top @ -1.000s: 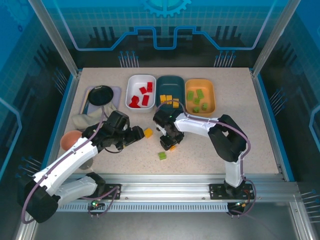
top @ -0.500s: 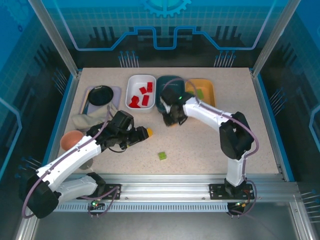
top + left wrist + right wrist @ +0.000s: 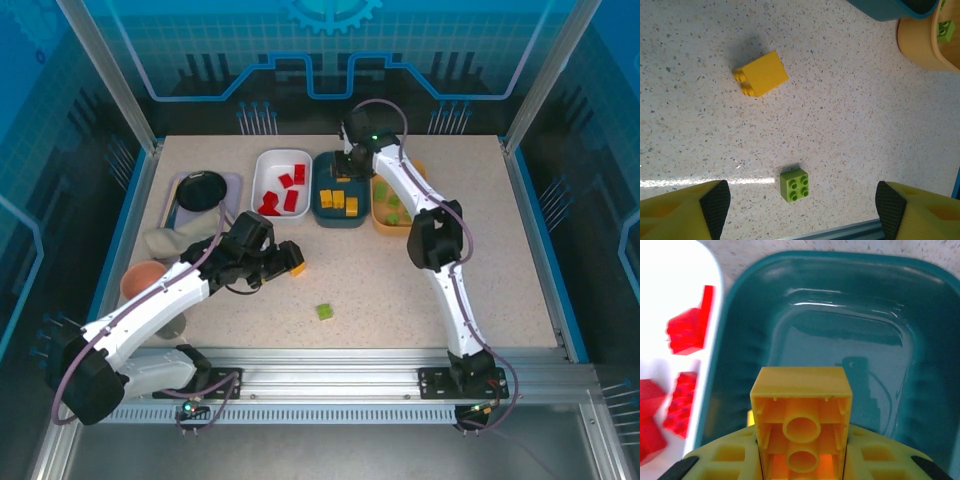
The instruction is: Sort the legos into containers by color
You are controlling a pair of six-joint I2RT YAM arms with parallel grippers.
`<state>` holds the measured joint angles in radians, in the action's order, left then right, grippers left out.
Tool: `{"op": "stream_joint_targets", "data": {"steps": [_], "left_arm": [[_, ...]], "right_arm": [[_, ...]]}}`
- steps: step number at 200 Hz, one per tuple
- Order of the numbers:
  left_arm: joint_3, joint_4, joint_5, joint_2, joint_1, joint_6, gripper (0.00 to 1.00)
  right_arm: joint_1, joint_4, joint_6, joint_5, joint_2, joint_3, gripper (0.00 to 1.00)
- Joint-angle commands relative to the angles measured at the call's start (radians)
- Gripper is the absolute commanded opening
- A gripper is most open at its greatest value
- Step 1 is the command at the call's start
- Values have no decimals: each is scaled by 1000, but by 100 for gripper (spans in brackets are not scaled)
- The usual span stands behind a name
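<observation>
My right gripper lowers the orange-yellow lego into the far end of the dark teal container next and releases it.
My right gripper (image 3: pixel 800 462) is shut on an orange-yellow lego (image 3: pixel 800 415), underside facing the camera, held over the far end of the dark teal container (image 3: pixel 840 335). From above, that gripper (image 3: pixel 350 165) hangs over the teal container (image 3: pixel 325 215), which holds several orange-yellow legos (image 3: pixel 338 200). The white container (image 3: pixel 268 170) holds red legos (image 3: pixel 290 190); the orange-yellow container (image 3: pixel 420 200) holds green legos (image 3: pixel 393 215), partly behind the right arm. My left gripper (image 3: pixel 282 259) is open over the table. An orange-yellow lego (image 3: pixel 761 73) lies ahead of it and a green lego (image 3: pixel 794 185) between its pads (image 3: pixel 715 205).
A black round dish (image 3: pixel 200 188) on a lavender tray sits at the back left, with a crumpled cloth (image 3: pixel 172 242) and a pink cup (image 3: pixel 143 281) in front of it. The green lego (image 3: pixel 325 312) lies near the table's front rail.
The right arm has lifted an orange-yellow lego from mid-table and swung it back over the teal container. The left gripper has edged slightly right beside the loose orange-yellow lego.
</observation>
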<state>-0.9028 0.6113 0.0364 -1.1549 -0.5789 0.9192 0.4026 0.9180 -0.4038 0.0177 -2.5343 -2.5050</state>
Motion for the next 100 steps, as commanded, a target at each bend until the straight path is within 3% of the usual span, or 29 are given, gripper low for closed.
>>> {"op": "stream_joint_targets", "data": {"steps": [1,50,100], "left_arm": [[-25,6,-29,14,-6,28,80],[7,30,-39,65,-7,55,80],[13,28,-39,72,-6,62,80]], "right_arm": [[-17,65,-30,-18,-62,-92,28],[-20,21,-62,-27,-113,-95,34],[-10,33,-73,-21,-102,-95,56]]}}
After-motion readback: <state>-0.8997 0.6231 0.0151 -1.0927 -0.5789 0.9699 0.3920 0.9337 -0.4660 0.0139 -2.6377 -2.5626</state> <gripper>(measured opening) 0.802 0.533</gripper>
